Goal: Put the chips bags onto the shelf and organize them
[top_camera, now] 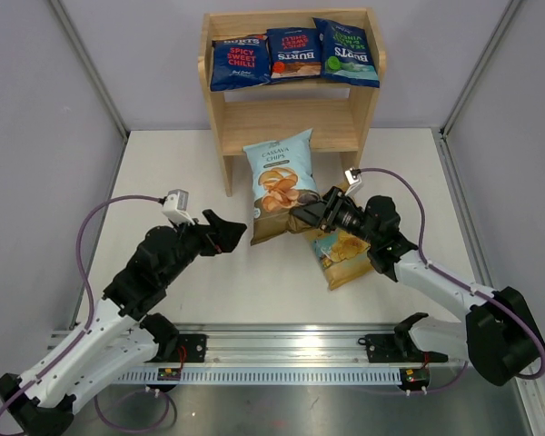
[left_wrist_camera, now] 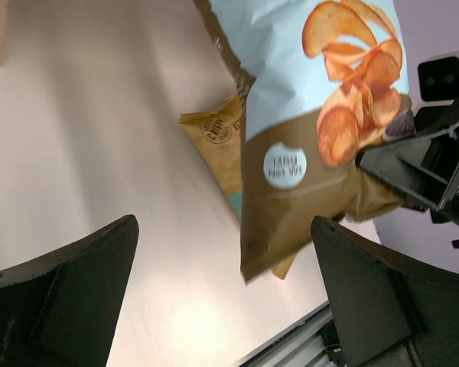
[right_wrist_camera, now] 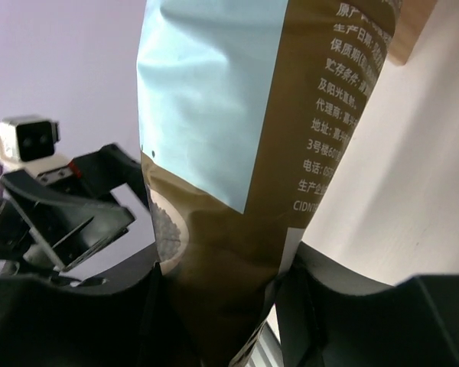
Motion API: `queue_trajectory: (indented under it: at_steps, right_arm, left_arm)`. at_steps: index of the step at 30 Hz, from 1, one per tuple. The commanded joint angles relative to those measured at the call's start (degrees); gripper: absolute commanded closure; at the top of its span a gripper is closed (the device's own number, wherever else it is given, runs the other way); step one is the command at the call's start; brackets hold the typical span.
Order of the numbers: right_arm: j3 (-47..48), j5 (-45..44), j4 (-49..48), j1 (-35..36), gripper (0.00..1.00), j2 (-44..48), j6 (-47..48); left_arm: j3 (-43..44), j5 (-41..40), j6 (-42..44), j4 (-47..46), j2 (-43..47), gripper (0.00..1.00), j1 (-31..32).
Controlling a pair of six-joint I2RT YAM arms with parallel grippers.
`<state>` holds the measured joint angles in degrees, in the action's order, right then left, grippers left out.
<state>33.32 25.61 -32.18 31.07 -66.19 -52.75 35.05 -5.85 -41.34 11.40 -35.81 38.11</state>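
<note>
Next I need to move my right gripper outward and to the left in the top view to release the bag, since the lower shelf's empty end [top_camera: 240, 122] lies that way.
The pale-blue and olive Cassava chips bag [top_camera: 277, 182] stands upright in front of the shelf [top_camera: 220, 118], its olive bottom corner pinched in my right gripper [top_camera: 302, 218], which is shut on it [right_wrist_camera: 222, 298]. My left gripper [top_camera: 229, 232] is open just left of the bag, apart from it, with nothing between its fingers [left_wrist_camera: 367, 290]; the bag [left_wrist_camera: 314, 145] hangs ahead of them. Three dark blue Burts bags [top_camera: 292, 53] lie side by side on the shelf's top tier. A yellow and teal bag [top_camera: 343, 254] lies flat on the table under my right arm.
The shelf's lower tier [top_camera: 331, 118] holds nothing, and the Cassava bag partly hides its front. A metal rail [top_camera: 282, 350] carrying both arm bases runs along the near table edge. White walls close in the table at left and right.
</note>
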Motion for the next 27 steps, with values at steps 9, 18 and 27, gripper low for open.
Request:
queue_trajectory:
  at_steps: [9, 18, 27]
  right_arm:
    - [11.3, 2.0, -9.7, -8.1, 0.59, -10.1, -1.5]
    - [23.6, 3.4, -8.6, -8.7, 0.58, -20.9, -2.8]
    - [33.6, 3.0, -12.5, -8.3, 0.54, -33.2, -11.5]
  left_arm:
    - [13.3, -6.9, 14.4, 22.9, 6.7, 0.01, -0.3]
    - [14.6, -5.8, 22.9, 30.8, 11.8, 0.01, -0.3]
    - [10.4, -5.3, 22.8, 28.2, 15.6, 0.01, -0.3]
